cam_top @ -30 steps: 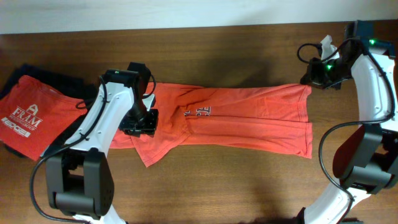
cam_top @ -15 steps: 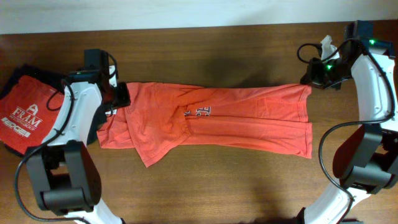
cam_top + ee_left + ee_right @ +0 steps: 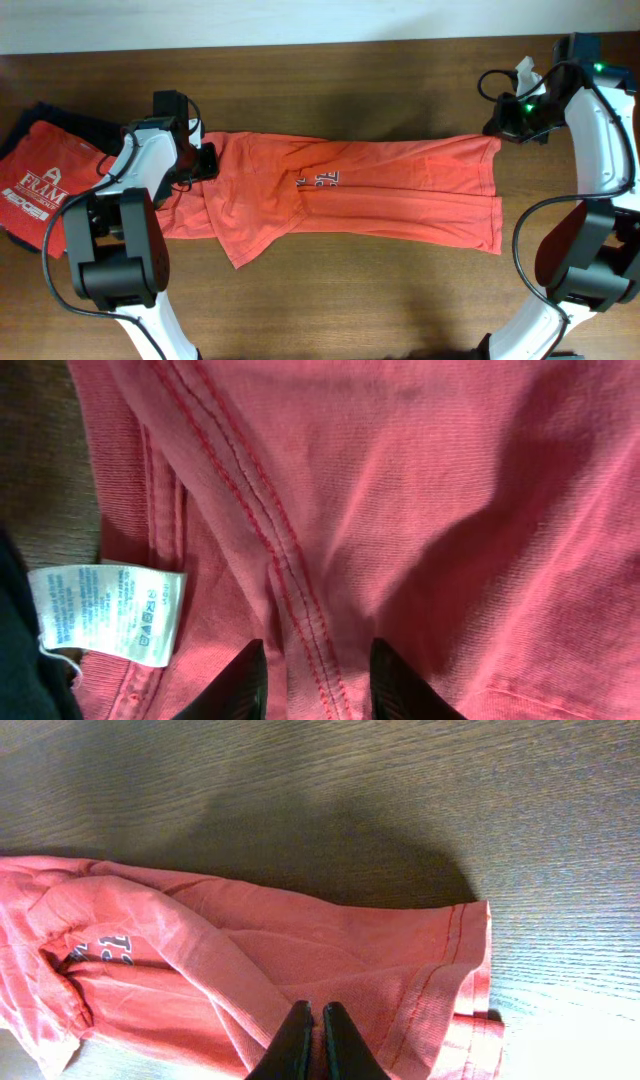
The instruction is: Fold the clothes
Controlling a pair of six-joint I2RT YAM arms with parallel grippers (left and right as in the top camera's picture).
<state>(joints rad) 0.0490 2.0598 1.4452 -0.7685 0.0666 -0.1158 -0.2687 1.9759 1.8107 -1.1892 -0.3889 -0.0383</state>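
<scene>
I will lower my right gripper next and bring it back toward the lower layer's hem, then let go of the shirt's corner, because the fold it holds is still hanging raised.
The clothes, one orange-red T-shirt, lie stretched left to right across the table, with grey-white lettering facing up. My left gripper is down on the shirt's left end by the collar. In the left wrist view its jaws stand apart, astride a double-stitched seam, and a white care label lies to their left. My right gripper is at the shirt's far right corner. The right wrist view shows it shut on a fold of the T-shirt near the hem.
A folded red shirt with a white FRAM logo lies at the far left on a dark garment, close to my left arm. Bare brown table runs along the front and behind the shirt.
My left gripper moved from the shirt's left-middle up and left to the collar end, and its jaws narrowed. The shirt's left part still lies as it did. The right arm has not moved.
</scene>
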